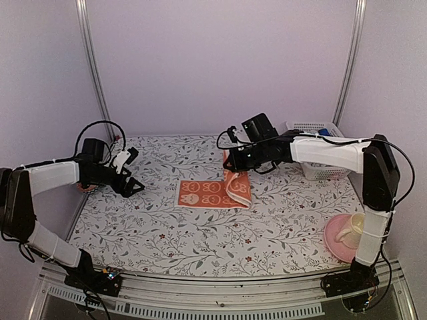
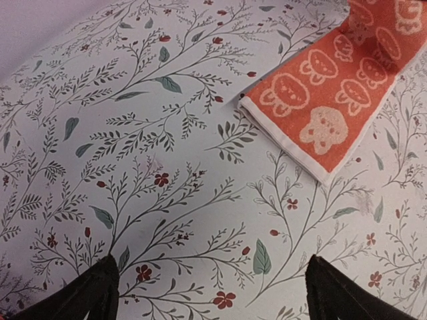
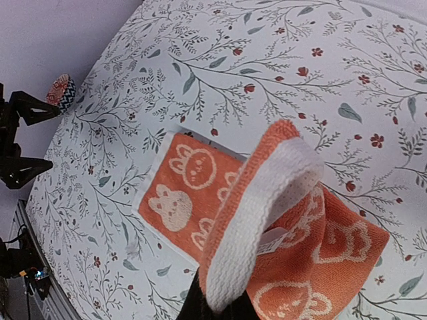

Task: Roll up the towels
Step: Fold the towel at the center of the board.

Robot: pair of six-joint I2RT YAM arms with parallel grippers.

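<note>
The towel's held edge is only partway across, so my right gripper carries it left in the top view and down near the towel's flat end [image 1: 189, 193] [image 3: 172, 183] next.
The orange-red towel [image 1: 207, 193] with white bunny faces lies mid-table, its left part flat and its right end lifted. My right gripper [image 1: 235, 167] is shut on the towel's white-edged right end and holds it curled up over the flat part; in the right wrist view the lifted edge [image 3: 260, 213] hides most of the gripper [image 3: 220, 303]. My left gripper [image 1: 137, 172] is open and empty, left of the towel; its view shows its dark fingertips [image 2: 87, 293] above bare cloth and the towel's left end [image 2: 327, 93]. The light blue towel is not clearly seen.
A white basket [image 1: 320, 150] stands at the back right with a small blue patch inside. A pink plate [image 1: 333, 245] with a cup [image 1: 350, 230] sits near the right arm's base. A small patterned object [image 3: 61, 92] lies at the table's left edge.
</note>
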